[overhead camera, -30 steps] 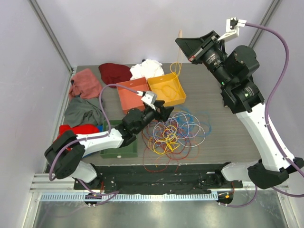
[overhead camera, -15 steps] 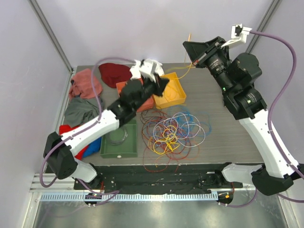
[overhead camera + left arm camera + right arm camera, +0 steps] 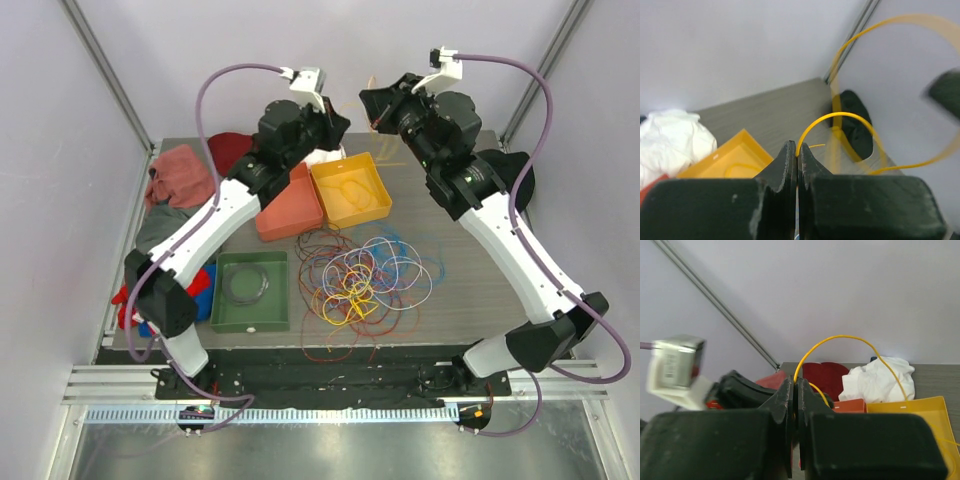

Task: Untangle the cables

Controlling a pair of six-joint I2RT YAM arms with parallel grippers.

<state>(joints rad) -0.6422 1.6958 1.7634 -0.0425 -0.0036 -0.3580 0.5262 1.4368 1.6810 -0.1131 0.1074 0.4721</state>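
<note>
My right gripper moves down over the yellow bin [image 3: 350, 190] [image 3: 930, 414] below it next and releases the cable, as wire of the same colour lies coiled there.
A tangle of cables [image 3: 365, 275] in red, yellow, blue, white and orange lies on the table's middle. One yellow cable [image 3: 837, 113] is up in the air at the back, and both grippers are shut on it. My left gripper [image 3: 340, 125] pinches its end between the fingertips [image 3: 797, 146]. Facing it, close by, my right gripper [image 3: 368, 100] grips the same yellow cable [image 3: 842, 336] at the tips [image 3: 795, 382]. From there the cable arcs down toward the yellow bin [image 3: 350, 190].
An orange bin [image 3: 288, 208] sits beside the yellow bin, which holds a coiled yellow wire. A green bin [image 3: 250, 290] with a coil stands at the front left. Cloths lie along the left and back: pink [image 3: 180, 175], dark red [image 3: 228, 148], white [image 3: 880, 380], grey [image 3: 165, 230].
My left arm rose from the tangle to the back of the table and shut on the yellow cable. My right gripper swung left and now faces it.
</note>
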